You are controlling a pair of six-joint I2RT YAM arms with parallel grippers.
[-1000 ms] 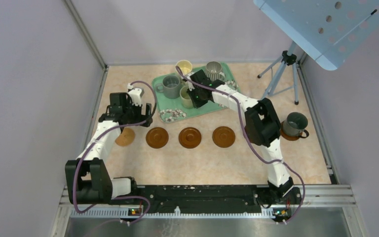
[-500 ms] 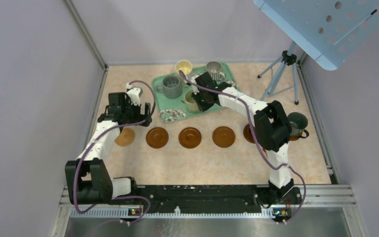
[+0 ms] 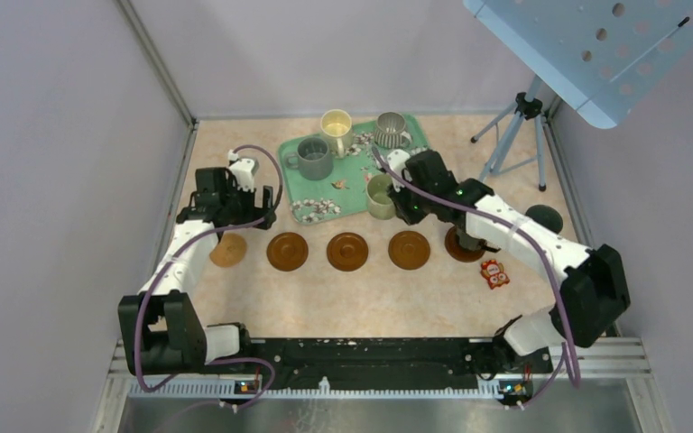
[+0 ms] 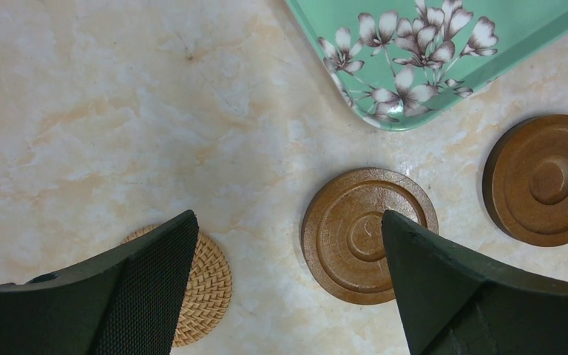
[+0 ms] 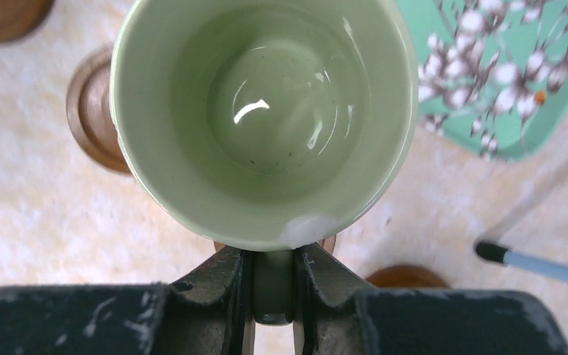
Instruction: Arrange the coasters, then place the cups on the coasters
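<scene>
My right gripper will next move back and down over the brown coaster in front of the green cup (image 3: 380, 196) to release the cup, because that coaster is empty.
My right gripper (image 3: 399, 200) is shut on the handle of a pale green cup (image 3: 380, 196), held upright in the air just off the tray's front edge. In the right wrist view the cup (image 5: 266, 111) fills the frame, its handle pinched in the gripper (image 5: 274, 275), with brown coasters (image 5: 91, 126) below. A row of coasters lies in front of the tray: a tan woven one (image 3: 228, 250), then brown ones (image 3: 287, 251) (image 3: 347, 251) (image 3: 409, 249) and one half hidden by the arm (image 3: 463, 245). My left gripper (image 3: 251, 216) hangs open above the tan coaster (image 4: 203, 285) and a brown coaster (image 4: 347, 237).
The green floral tray (image 3: 415, 135) holds a grey cup (image 3: 314, 158), a cream-yellow cup (image 3: 336, 124) and a ribbed silvery cup (image 3: 391, 131). A dark cup (image 3: 541, 218) stands at the right. A red trinket (image 3: 494, 273) lies nearby. A tripod (image 3: 516, 126) stands back right.
My right arm has lifted the pale green cup off the tray and carried it forward and right. The arm's swing uncovered the red trinket. The left arm stayed put.
</scene>
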